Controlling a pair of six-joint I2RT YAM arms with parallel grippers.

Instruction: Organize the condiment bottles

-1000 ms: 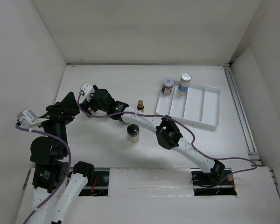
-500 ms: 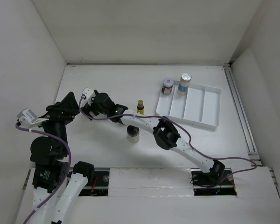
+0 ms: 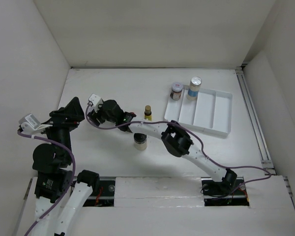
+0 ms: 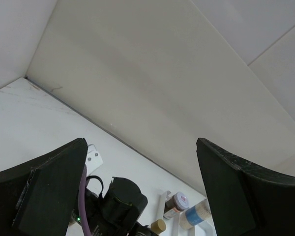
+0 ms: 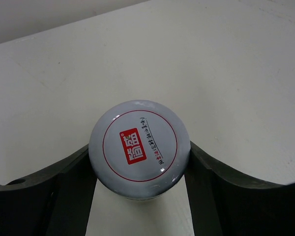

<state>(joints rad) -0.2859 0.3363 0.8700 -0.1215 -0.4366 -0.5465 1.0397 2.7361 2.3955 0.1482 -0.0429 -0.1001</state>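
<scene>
I should lift my right gripper, swing it across to the tray, then lower the silver-lidded jar into the free part of the tray's left section, just nearer than the other silver-lidded jar.
My right gripper (image 5: 139, 153) is shut on a silver-lidded jar (image 5: 139, 141) with a red logo, one finger on each side of the lid. In the top view the right gripper (image 3: 92, 112) is at the table's left and hides the jar. My left gripper (image 3: 71, 109) is open and empty, raised and facing the back wall (image 4: 141, 147). A tan-capped small bottle (image 3: 148, 111) and a dark-lidded cream jar (image 3: 140, 141) stand mid-table. Another silver-lidded jar (image 3: 176, 90) and a blue-labelled bottle (image 3: 194, 87) stand at the far end of the white tray (image 3: 219, 115).
The right arm (image 3: 179, 142) stretches across the table, passing just behind the cream jar. White walls close in the left, back and right sides. The tray's right compartments hold nothing.
My right gripper has come down over the table's left part, now around the silver-lidded jar. The left arm and the other bottles have not moved.
</scene>
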